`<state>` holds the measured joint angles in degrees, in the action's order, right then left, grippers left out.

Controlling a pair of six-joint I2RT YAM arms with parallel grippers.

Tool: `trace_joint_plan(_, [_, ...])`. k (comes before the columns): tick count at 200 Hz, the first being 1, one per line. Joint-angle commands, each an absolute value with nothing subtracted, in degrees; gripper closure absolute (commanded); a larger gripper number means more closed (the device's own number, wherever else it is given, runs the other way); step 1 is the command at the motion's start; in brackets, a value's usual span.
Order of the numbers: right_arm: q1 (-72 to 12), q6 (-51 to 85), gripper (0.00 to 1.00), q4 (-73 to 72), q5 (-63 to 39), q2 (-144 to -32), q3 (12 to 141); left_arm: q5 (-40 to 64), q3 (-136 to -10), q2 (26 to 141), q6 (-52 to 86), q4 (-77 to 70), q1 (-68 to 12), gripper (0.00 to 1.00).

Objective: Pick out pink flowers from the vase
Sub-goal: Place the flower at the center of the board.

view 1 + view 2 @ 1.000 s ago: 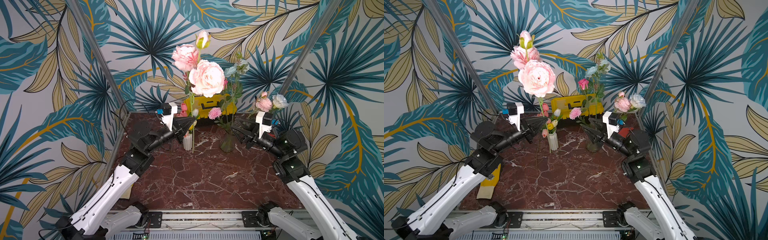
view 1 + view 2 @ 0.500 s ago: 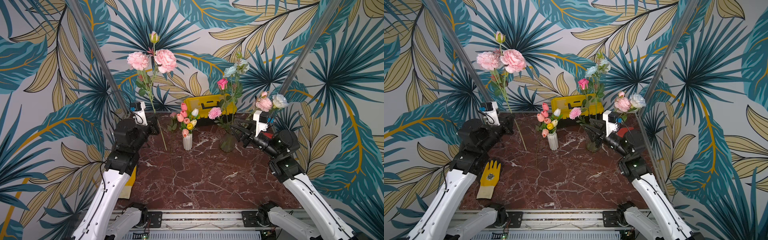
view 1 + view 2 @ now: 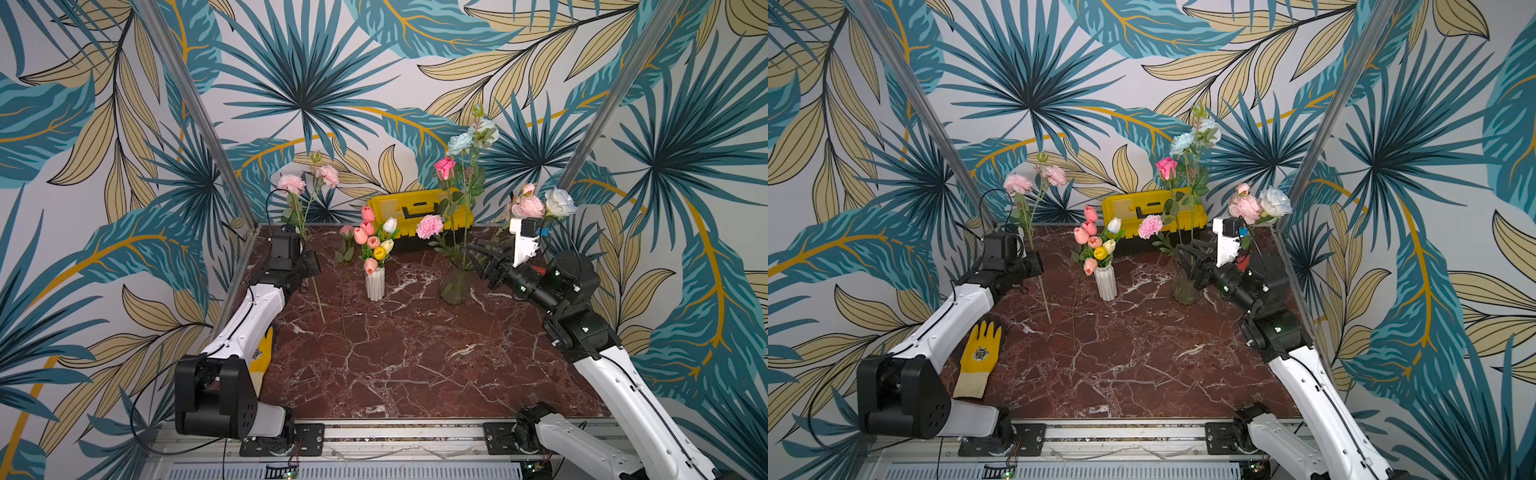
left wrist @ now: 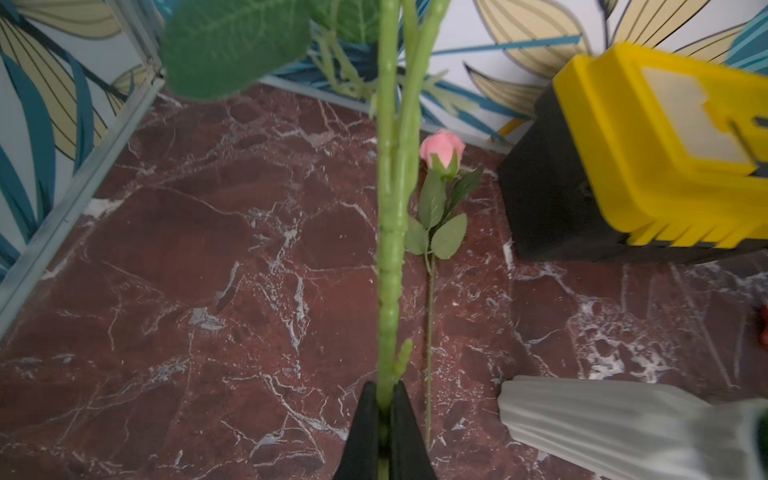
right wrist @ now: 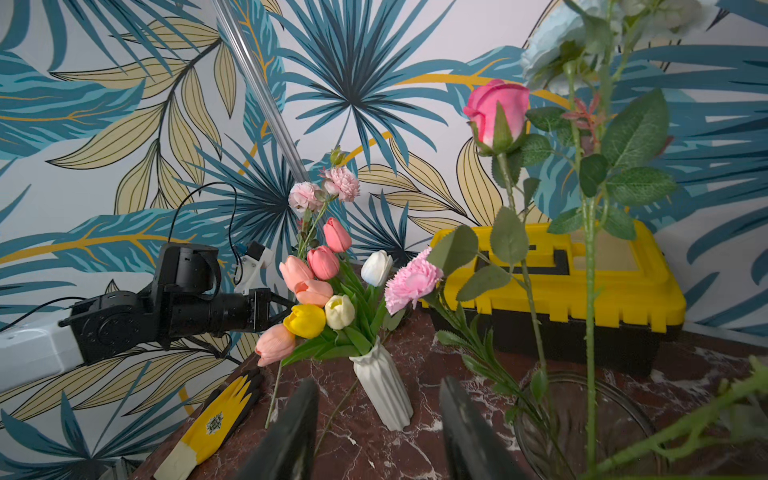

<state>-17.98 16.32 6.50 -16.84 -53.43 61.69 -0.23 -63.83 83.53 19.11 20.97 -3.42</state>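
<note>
The left gripper tips downward, lowers and releases the green stem on the bare marble beside the pink rose next, as that place lies open below.
My left gripper is shut on the green stem of a spray of two pale pink flowers, held upright at the table's far left. A pink rose lies flat on the marble beside it. The clear glass vase holds a hot-pink rose, a pink carnation, pale blue flowers and a leaning pink peony with a white rose. My right gripper stands open and empty just right of that vase. A white ribbed vase holds pink tulips among yellow and white ones.
A yellow and black toolbox stands against the back wall. A yellow glove lies at the table's left edge under my left arm. Slanted metal posts rise from both back corners.
My left arm has swung from the table's middle to the far left and lowered, carrying the pale pink spray. The right gripper has stayed by the glass vase, its jaws slightly narrower.
</note>
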Motion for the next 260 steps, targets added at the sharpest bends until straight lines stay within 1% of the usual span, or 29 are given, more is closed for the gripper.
trace_joint_plan(1, [-18.11,20.01,0.52,14.6,-14.74,-54.15,64.08,1.88,-68.75,89.18,17.44,26.98,-2.91,1.0])
trace_joint_plan(29, [-18.11,21.64,0.5,18.32,-18.55,-55.52,66.06,8.92,-71.71,96.52,18.78,30.99,-2.9,1.0])
trace_joint_plan(98, [-18.13,21.0,0.47,17.61,-19.39,-53.75,62.82,14.07,-71.71,104.79,19.07,29.4,-3.4,1.0])
trace_joint_plan(158, [-18.19,22.4,0.46,15.72,-20.77,-54.33,60.99,13.75,-72.17,108.09,16.62,28.61,-5.09,1.0])
trace_joint_plan(203, [-18.19,23.04,0.46,15.2,-21.19,-54.71,60.73,13.4,-70.7,105.9,16.75,25.86,-5.19,1.0])
trace_joint_plan(260, [-18.19,21.12,0.46,17.39,-20.0,-55.02,61.08,15.25,-73.48,110.76,15.2,26.65,-5.19,1.0])
